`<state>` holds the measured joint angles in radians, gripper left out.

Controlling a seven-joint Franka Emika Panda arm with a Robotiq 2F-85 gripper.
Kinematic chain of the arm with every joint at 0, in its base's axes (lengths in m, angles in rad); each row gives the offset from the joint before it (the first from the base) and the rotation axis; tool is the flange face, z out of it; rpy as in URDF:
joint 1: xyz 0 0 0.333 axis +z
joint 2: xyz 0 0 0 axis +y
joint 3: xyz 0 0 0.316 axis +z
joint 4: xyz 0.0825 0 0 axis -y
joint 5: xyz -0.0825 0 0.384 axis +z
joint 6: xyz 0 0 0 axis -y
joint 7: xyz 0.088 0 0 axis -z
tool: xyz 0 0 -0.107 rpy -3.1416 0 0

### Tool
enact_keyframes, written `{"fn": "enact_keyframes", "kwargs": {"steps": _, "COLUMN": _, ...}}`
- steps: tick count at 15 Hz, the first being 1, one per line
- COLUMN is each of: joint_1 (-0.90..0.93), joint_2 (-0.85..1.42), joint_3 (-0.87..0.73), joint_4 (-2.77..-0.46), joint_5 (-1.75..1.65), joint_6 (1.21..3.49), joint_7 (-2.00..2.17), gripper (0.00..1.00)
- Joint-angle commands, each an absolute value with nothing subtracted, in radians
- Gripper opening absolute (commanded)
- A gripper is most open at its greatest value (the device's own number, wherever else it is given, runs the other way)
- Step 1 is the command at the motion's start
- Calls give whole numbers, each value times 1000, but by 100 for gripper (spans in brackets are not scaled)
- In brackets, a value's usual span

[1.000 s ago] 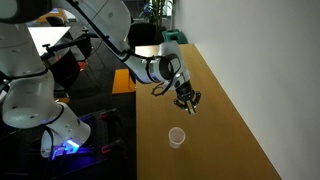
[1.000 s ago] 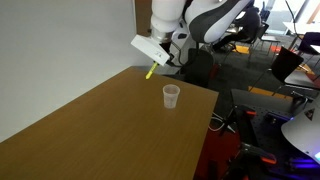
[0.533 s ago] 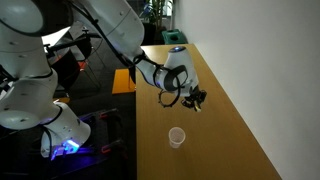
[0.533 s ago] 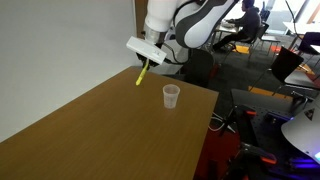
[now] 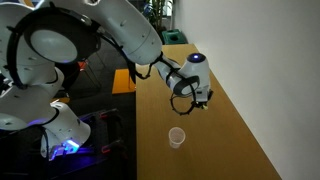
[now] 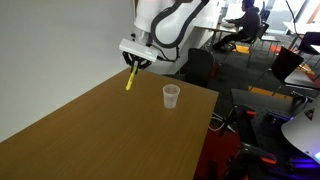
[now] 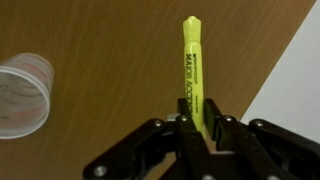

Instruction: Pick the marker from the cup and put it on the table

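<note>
The yellow marker (image 6: 130, 78) in my gripper still hangs above the table, so next I should lower it onto the bare wood beside the cup and let go there.
My gripper (image 7: 190, 128) is shut on the yellow marker (image 7: 189, 68), which sticks out from between the fingers over the wooden table (image 7: 110, 35). In an exterior view the marker (image 6: 130, 78) hangs tilted below the gripper (image 6: 134, 64), just above the table (image 6: 90, 130) near its far edge. The whitish translucent cup (image 6: 171, 96) stands upright and empty on the table, off to the side of the gripper. It also shows in the wrist view (image 7: 22, 92) and in an exterior view (image 5: 177, 137), nearer the camera than the gripper (image 5: 198, 100).
The table's dark edge (image 5: 143, 140) runs alongside the robot base (image 5: 55, 125). A white wall (image 6: 50, 45) borders the table. Chairs and lab gear (image 6: 285, 70) stand beyond the table's end.
The gripper has carried the marker away from the cup, further along the table toward the wall side, and lower toward the tabletop. The cup has not moved.
</note>
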<state>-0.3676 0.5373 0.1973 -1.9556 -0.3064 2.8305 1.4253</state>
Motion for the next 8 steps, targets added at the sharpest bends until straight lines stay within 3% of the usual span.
{"fn": "enact_keyframes", "kwargs": {"steps": 1, "joint_1": -450, "joint_2": 632, "joint_3": 298, "joint_4": -1812, "joint_5": -240, "joint_6": 2725, "joint_7": 1269, "gripper": 5}}
{"fn": "enact_keyframes", "kwargs": {"steps": 2, "joint_1": -334, "joint_2": 628, "joint_3": 185, "joint_4": -1792, "joint_5": -77, "joint_6": 2706, "joint_7": 1146, "gripper": 5}}
{"fn": "enact_keyframes", "kwargs": {"steps": 8, "joint_1": -209, "joint_2": 748, "joint_3": 46, "joint_4": -1613, "joint_5": 160, "joint_6": 2541, "joint_7": 928, "gripper": 5}}
